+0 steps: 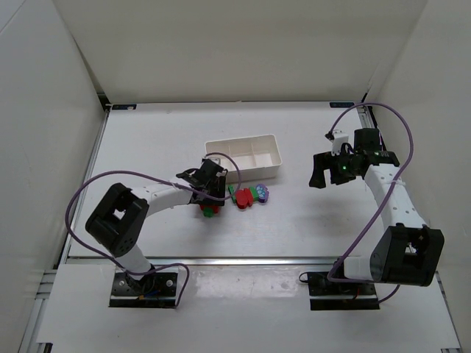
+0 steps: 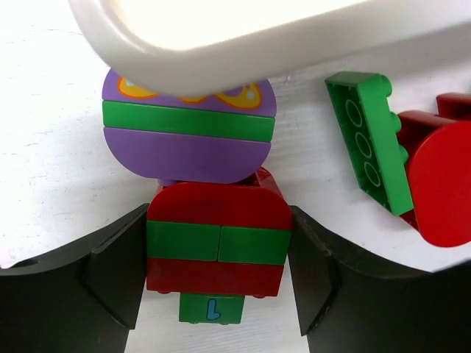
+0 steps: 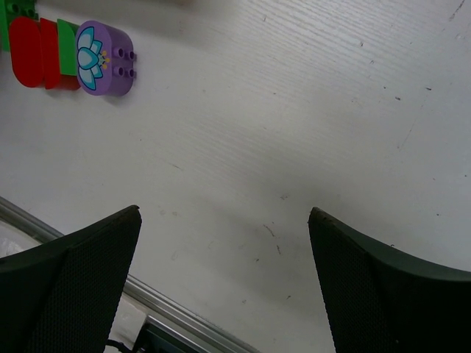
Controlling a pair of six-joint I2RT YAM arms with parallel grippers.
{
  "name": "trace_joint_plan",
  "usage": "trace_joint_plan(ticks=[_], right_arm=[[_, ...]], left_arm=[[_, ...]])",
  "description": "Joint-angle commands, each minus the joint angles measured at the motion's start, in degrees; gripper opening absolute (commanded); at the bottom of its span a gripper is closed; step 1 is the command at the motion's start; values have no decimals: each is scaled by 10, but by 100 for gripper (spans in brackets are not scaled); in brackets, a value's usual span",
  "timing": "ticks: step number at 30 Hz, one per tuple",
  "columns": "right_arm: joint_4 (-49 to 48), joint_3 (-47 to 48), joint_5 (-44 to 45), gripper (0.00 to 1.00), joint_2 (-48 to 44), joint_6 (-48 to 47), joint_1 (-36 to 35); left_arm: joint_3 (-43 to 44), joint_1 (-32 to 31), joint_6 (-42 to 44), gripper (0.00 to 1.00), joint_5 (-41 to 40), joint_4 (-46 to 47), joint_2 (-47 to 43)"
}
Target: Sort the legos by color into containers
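Observation:
The robot's left hand is to go up, across and down next and let go of the stack (image 2: 218,243) on the tabletop, which is bare to its left in the top view.
My left gripper (image 1: 210,197) is shut on a red and green lego stack (image 2: 218,243), with one finger on each side of it; the stack rests on the table (image 1: 210,210). A rounded purple and green lego piece (image 2: 188,140) is joined to the stack's far end, partly under the rim of the white tray (image 2: 221,44). The tray (image 1: 254,175) stands just beyond. A second multicoloured cluster (image 1: 250,196) lies to the right, with a green brick (image 2: 368,140), a red piece (image 2: 441,184) and a purple flower piece (image 3: 103,59). My right gripper (image 1: 318,176) is open and empty above bare table.
White walls enclose the table on three sides. A metal rail (image 3: 184,316) runs along the table's near edge. Purple cables loop over both arms.

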State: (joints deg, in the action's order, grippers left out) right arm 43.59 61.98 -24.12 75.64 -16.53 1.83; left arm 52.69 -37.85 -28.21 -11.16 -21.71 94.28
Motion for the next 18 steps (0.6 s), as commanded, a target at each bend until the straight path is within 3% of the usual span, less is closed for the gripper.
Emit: trace_joint_plan(ticks=[1,2,8,15,18], right_arm=[[-4,-1,-1,97,-13,-2,-1],[-3,2,-6,97,-13,1,-1],[-9,26,-42,96,-10,37,-1],[-47,76,-133,91,39,204,-14],[-69,115,-159,90,68,250,-68]], left_arm=[[-14,-3,19,25,22,4,-35],[-16,-4,29,11,27,2,-50],[-46,-3,116,10,81,-46,-180],[-54,-4,275,10,212,-102,-363],[-49,-5,339,10,264,-102,-407]])
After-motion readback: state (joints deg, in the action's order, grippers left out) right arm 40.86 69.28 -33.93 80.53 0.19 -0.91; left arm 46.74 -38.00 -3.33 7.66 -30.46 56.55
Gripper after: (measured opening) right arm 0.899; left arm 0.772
